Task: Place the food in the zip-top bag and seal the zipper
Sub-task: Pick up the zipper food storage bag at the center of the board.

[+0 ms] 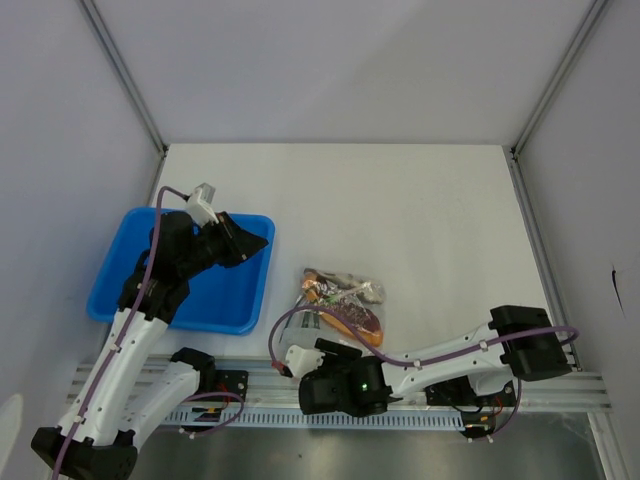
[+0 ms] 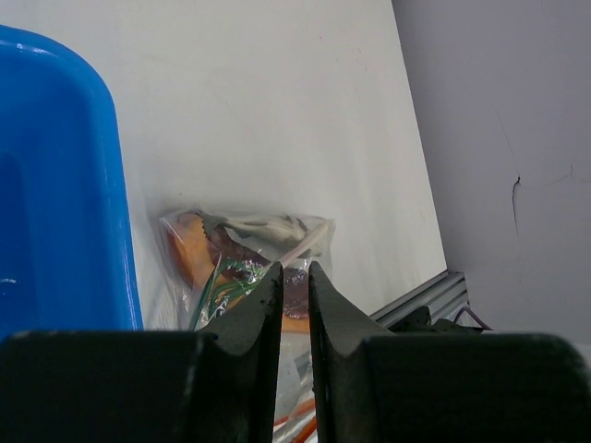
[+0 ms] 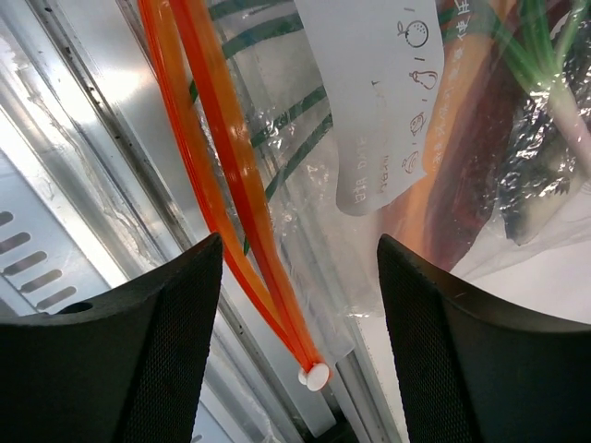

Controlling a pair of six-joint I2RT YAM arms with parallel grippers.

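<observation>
The food-side orange strip (image 3: pixel 262 251) is between my right gripper's open fingers, so my right gripper will ease onto it short of the white end tab (image 3: pixel 317 375) and close.
The clear zip-top bag (image 1: pixel 345 300) lies near the table's front edge, the food inside it: the dark-red meat slab (image 1: pixel 358 320) and green stalks (image 3: pixel 536 46). My right gripper (image 1: pixel 330 345) hovers at the bag's near edge. In the right wrist view it (image 3: pixel 300 245) stands open, straddling the orange zipper (image 3: pixel 231 185), whose two strips part further up and meet at a white end tab (image 3: pixel 317 375). My left gripper (image 1: pixel 255 242) hangs over the blue tray, apart from the bag (image 2: pixel 268 231). A narrow gap shows between its fingers (image 2: pixel 295 269), nothing in it.
The blue tray (image 1: pixel 120 290) sits at the left, beside the bag. A metal rail (image 1: pixel 420 385) runs along the table's front edge, just under the bag's zipper end. Grey walls close in the table at left, back and right.
</observation>
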